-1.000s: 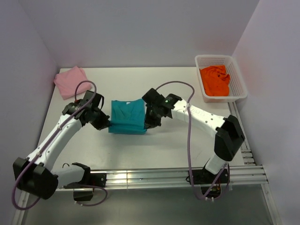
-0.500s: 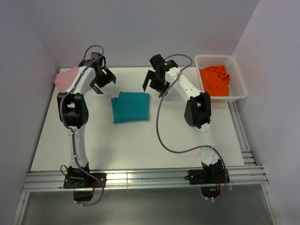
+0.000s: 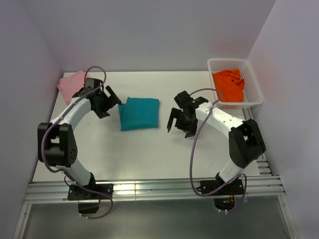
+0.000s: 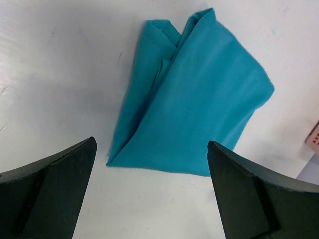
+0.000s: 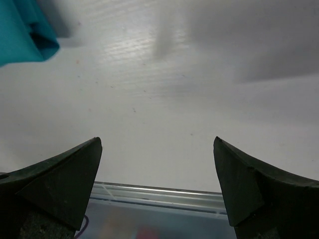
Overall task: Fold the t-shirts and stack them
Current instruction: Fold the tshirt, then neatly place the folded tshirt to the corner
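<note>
Next, my left gripper moves to the right in the top view and down to close on the teal t-shirt's layered edge (image 3: pixel 122 112) (image 4: pixel 144 102), which faces it.
A teal t-shirt (image 3: pixel 139 113) lies folded in a compact rectangle on the white table (image 3: pixel 149 149). My left gripper (image 3: pixel 113 103) is open just left of it, and in the left wrist view the teal t-shirt (image 4: pixel 194 99) lies flat ahead of the open left gripper (image 4: pixel 150 144). My right gripper (image 3: pixel 178 130) stands open to the right of the shirt with nothing in it. Between the open right gripper's (image 5: pixel 157 142) fingers is bare table, with the teal t-shirt's corner (image 5: pixel 25 30) at upper left. A pink t-shirt (image 3: pixel 70 83) lies at the far left corner. An orange t-shirt (image 3: pixel 228 84) sits crumpled in the basket.
A white mesh basket (image 3: pixel 255 88) stands at the back right corner. Walls close in the table on the left, back and right. The metal rail (image 3: pixel 159 188) runs along the near edge, and the right wrist view also catches the rail (image 5: pixel 159 194).
A second ago both grippers were shut on the teal shirt's sides. They swung to the far side, let go, and now sit open beside the more tightly folded shirt.
</note>
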